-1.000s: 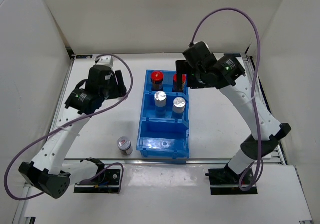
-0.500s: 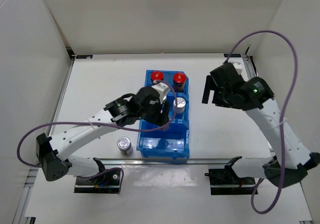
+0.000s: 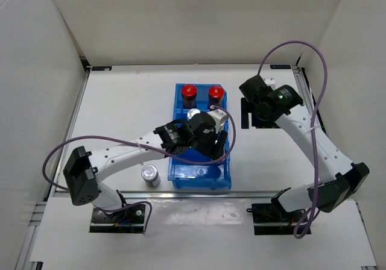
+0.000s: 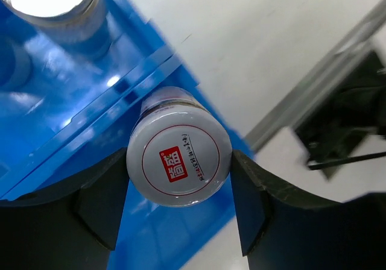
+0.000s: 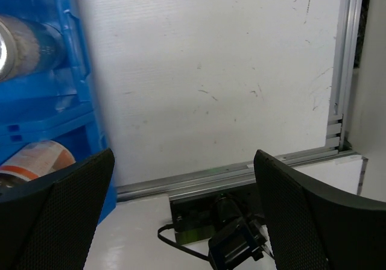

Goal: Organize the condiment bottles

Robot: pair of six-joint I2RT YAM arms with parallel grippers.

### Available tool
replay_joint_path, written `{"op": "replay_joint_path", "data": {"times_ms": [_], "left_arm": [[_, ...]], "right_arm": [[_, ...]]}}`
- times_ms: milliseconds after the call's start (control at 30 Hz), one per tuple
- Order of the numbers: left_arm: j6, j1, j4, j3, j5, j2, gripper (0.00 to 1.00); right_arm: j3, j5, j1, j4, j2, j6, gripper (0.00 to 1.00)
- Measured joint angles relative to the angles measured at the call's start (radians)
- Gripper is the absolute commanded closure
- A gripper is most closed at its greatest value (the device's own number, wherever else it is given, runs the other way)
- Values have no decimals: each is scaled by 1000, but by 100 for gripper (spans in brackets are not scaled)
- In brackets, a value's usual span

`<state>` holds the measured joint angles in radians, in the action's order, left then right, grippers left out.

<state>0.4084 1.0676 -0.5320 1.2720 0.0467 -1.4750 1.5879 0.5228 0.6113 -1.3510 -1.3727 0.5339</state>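
Note:
The middle of the bin's near section shows bare blue bottom, so my left gripper should next bring the short silver-capped bottle down there, away from the bin's side, to release it.
My left gripper (image 3: 214, 144) reaches over the blue bin (image 3: 199, 184) and is shut on a short silver-capped bottle with a red logo on its cap (image 4: 179, 163). It holds the bottle over the bin's near compartment, by the right wall. Two red-capped bottles (image 3: 189, 90) (image 3: 215, 91) stand in the far compartment. One silver cap (image 3: 194, 113) shows in the middle compartment; my left arm hides its neighbour. Another short silver-capped bottle (image 3: 149, 175) stands on the table left of the bin. My right gripper (image 3: 248, 114) is open and empty over the table right of the bin.
The right wrist view shows the bin's right wall (image 5: 78, 53), a pale blue bottle (image 5: 24, 47) and a reddish-labelled bottle (image 5: 36, 158) inside it. It also shows bare white table and the aluminium rail (image 5: 241, 170) at the near edge. White walls enclose the table.
My left arm has carried the bottle from the far left to over the bin's near right side. My right gripper has drawn away from the red-capped bottle to the right of the bin.

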Motion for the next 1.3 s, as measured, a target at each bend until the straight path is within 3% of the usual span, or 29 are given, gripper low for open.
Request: {"op": "replay_joint_path", "data": {"times_ms": [300,667,767,867,900,933,1100,1300], "left_arm": [[-29,21,-120,-51,85,-81,89],[-73,29,-60,-61,77,-106,89],[-79,16,-32,-97,61,-108,71],[-81,5,-31,-119,45,-108,26],[-81,1,-32,-120,43,-108,5],[-88,0,-32,-120,43,-106,0],[-67,0,-80,-81,91,-56,0],[-28,0,-190,57,192,117,0]], "right_arm": [[-16,42,-10,-1,0,-35,1],[-15,63,-10,-1,5,-48,1],[-16,63,-10,-1,10,-48,1],[-16,64,-10,-1,22,-48,1],[-16,65,-10,-1,26,-48,1],[-16,66,-10,-1,28,-48,1],[-25,65,-10,-1,30,-48,1],[-30,53,-10,-1,7,-48,1]]}}
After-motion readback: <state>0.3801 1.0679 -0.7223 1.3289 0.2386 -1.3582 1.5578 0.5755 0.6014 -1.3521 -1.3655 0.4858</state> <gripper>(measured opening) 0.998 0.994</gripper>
